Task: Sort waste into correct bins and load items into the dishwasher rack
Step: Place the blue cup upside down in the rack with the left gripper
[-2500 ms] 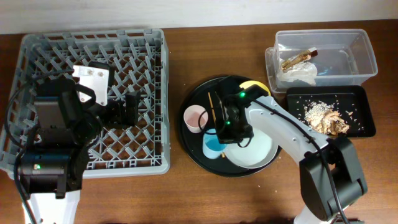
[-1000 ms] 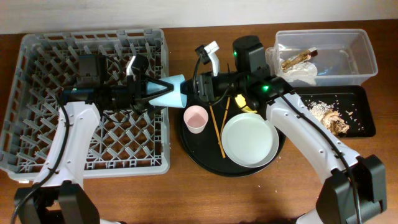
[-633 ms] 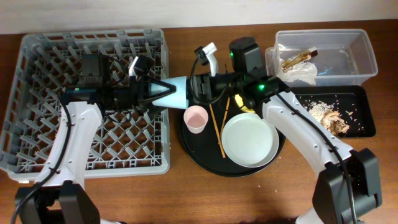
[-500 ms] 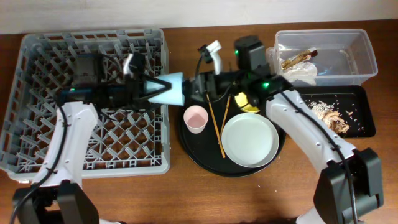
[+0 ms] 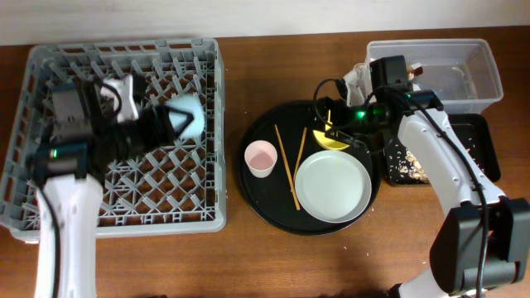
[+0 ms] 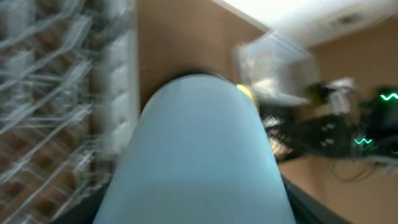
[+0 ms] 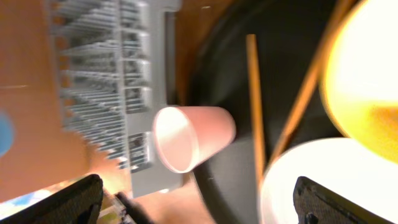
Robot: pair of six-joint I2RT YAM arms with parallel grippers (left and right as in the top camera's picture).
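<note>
My left gripper moves the blue cup down and back to the rack's empty corner (image 5: 196,182) beside the pink cup (image 5: 260,157) next, tipping it downward. It then releases the cup.
My left gripper (image 5: 166,124) is shut on the blue cup (image 5: 185,116) and holds it on its side over the grey dishwasher rack (image 5: 124,222). The blue cup (image 6: 199,155) fills the middle of the left wrist view with the fingers just showing low at both sides. My right gripper (image 5: 334,124) hangs open and empty above the yellow bowl (image 5: 335,141); in the right wrist view my right gripper (image 7: 205,205) has its fingers spread wide. The pink cup (image 5: 260,157), two chopsticks (image 5: 286,170) and the white plate (image 5: 333,186) are on the round black tray (image 5: 273,211).
The clear tub (image 5: 476,74) stands at the back right, and my right arm crosses its left end. Below it, the shallow black tray (image 5: 484,141) is partly covered by that arm. The pink cup (image 7: 193,137) stands upright beside the rack (image 7: 99,62).
The right gripper opened, let go of the blue cup and drew back right over the round tray. The left arm carried the cup left, over the rack.
</note>
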